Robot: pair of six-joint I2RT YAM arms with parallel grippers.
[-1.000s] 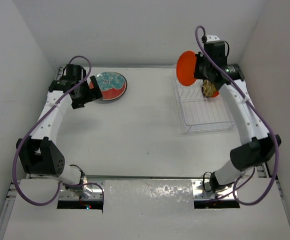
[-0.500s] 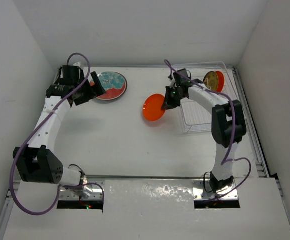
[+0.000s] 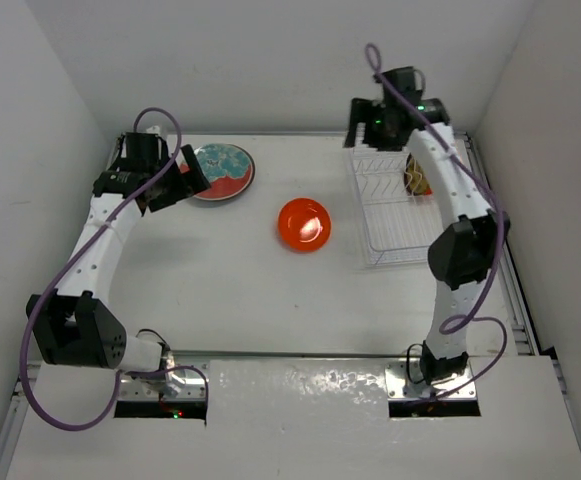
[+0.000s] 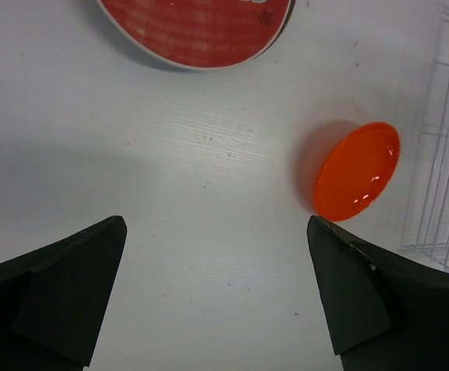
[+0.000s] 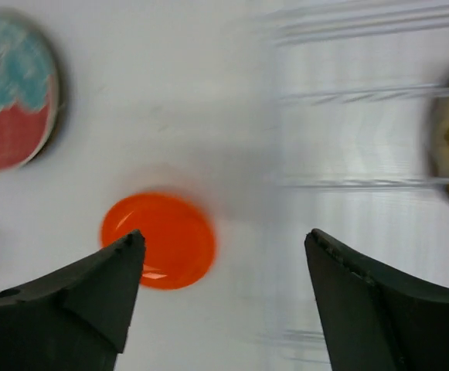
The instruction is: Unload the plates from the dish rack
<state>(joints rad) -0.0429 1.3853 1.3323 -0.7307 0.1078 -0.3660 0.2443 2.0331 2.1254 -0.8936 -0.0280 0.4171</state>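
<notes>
The right gripper moves down and toward the right in the top view onto the yellow-centred plate's rim next. That plate still stands upright in the rack [image 3: 410, 235].
A small glossy orange plate [image 3: 304, 224] sits tilted at the table's middle, still settling, also seen in the left wrist view [image 4: 357, 171] and the right wrist view [image 5: 158, 239]. A red plate with a mottled teal centre [image 3: 222, 170] lies flat at the back left. The white wire dish rack [image 3: 410, 235] stands at the right with a yellow-centred plate [image 3: 418, 176] upright in it. My right gripper [image 3: 362, 125] hangs open and empty high over the rack's far-left corner. My left gripper [image 3: 188, 180] is open just left of the red plate.
White walls close in the table at the back and both sides. The rack's wire rim [image 4: 444, 154] shows at the right edge of the left wrist view. The right wrist view is blurred, with the rack wires [image 5: 348, 97] streaked.
My right gripper carried the orange plate from above the rack to the table's middle, opened, let it go, and swung back up over the rack. The left arm hardly moved.
</notes>
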